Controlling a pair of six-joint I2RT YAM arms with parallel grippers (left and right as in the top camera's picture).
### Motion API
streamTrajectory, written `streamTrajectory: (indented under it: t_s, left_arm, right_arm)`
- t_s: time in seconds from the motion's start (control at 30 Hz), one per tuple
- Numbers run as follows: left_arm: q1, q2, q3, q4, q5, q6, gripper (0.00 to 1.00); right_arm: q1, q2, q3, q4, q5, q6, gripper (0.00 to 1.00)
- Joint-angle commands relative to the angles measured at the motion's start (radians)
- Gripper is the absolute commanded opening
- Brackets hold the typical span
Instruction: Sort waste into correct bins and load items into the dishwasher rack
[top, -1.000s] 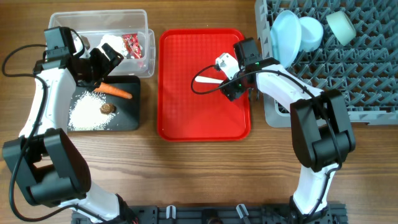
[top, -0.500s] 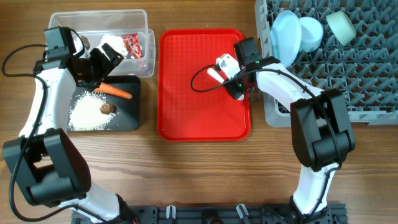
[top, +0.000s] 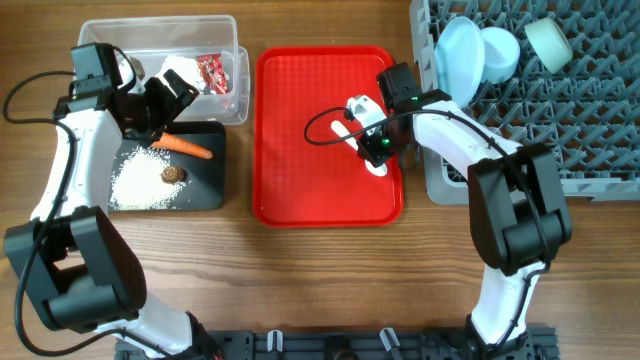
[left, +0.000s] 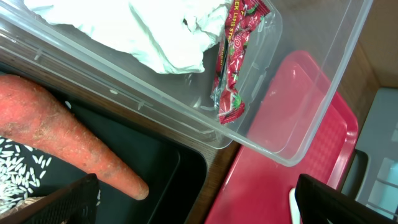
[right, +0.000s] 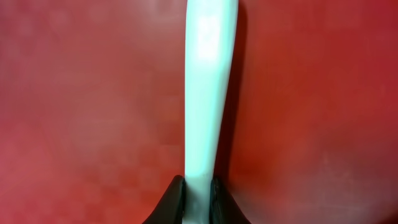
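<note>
My right gripper lifts the spoon (top: 376, 167) over to the free part (top: 583, 168) of the grey rack's near row next, then lowers it and lets go. That row lies to its right in the overhead view.
The white plastic spoon (top: 376, 167) lies on the red tray (top: 300, 200). My right gripper (top: 375, 148) is shut on its handle (right: 208, 93), with the jaws pinching it from both sides (right: 198, 199). My left gripper (top: 165, 100) hangs open over the edge between the clear bin (top: 160, 28) and the black bin (top: 205, 195), holding nothing (left: 199, 205). The clear bin holds the tissue (left: 155, 31) and the red wrapper (left: 233, 62). The carrot (top: 185, 147), the rice (top: 140, 180) and a brown lump (top: 173, 174) lie in the black bin.
The grey dishwasher rack (top: 560, 110) stands at the right. A pale blue plate (top: 458, 60), a blue bowl (top: 500, 52) and a pale cup (top: 548, 40) sit in its far part. The right arm reaches over the rack's left edge.
My right gripper has closed on the spoon's handle, and the spoon has swung round on the tray toward its right edge. The left arm has not moved.
</note>
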Motion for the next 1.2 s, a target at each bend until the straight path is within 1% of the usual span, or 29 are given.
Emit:
streamTrajectory:
  t_s: [0.0,0.1,0.2,0.3,0.37,0.5,0.63,0.73,0.8,0.83,0.97,1.03,1.07,1.17]
  left_arm:
    - [0.005,-0.016,0.003,0.0,0.009,0.012,1.0]
    - [0.005,-0.016,0.003,0.0,0.009,0.012,1.0]
    - [0.005,-0.016,0.003,0.0,0.009,0.012,1.0]
    - [0.005,-0.016,0.003,0.0,0.009,0.012,1.0]
    - [0.005,-0.016,0.003,0.0,0.009,0.012,1.0]
    - [0.005,-0.016,0.003,0.0,0.009,0.012,1.0]
    - [0.005,-0.016,0.003,0.0,0.009,0.012,1.0]
    - [0.005,-0.016,0.003,0.0,0.009,0.012,1.0]
    - [0.005,-0.016,0.003,0.0,0.009,0.012,1.0]
    - [0.005,-0.016,0.003,0.0,0.009,0.012,1.0]
    - [0.005,-0.016,0.003,0.0,0.009,0.012,1.0]
    - [0.005,-0.016,0.003,0.0,0.009,0.012,1.0]
    - [0.005,-0.016,0.003,0.0,0.009,0.012,1.0]
    - [0.005,-0.016,0.003,0.0,0.009,0.012,1.0]
  right_arm:
    - [-0.005,-0.146,0.016,0.0,-0.107,0.029,0.04]
    - [-0.042,-0.285,0.016,0.013,-0.109,0.089,0.04]
    - [-0.134,-0.417,0.016,0.017,-0.109,0.188,0.04]
    - [-0.259,-0.498,0.016,0.013,-0.109,0.297,0.04]
    - [-0.356,-0.526,0.016,0.007,-0.108,0.36,0.04]
    - [-0.555,-0.526,0.01,-0.027,-0.109,0.546,0.04]
    - [-0.671,-0.526,-0.016,-0.052,-0.104,0.687,0.04]
    - [-0.715,-0.526,-0.022,-0.093,-0.014,0.853,0.04]
    - [-0.727,-0.526,-0.022,-0.14,0.12,1.054,0.04]
    - [-0.727,-0.526,-0.022,-0.188,0.226,1.22,0.04]
    - [-0.727,-0.526,-0.022,-0.32,0.405,1.588,0.04]
    - [-0.727,-0.526,-0.022,-0.362,0.454,1.72,0.04]
    - [-0.727,-0.526,-0.022,-0.366,0.469,1.752,0.04]
    - [-0.727,-0.526,-0.022,-0.354,0.478,1.772,0.06]
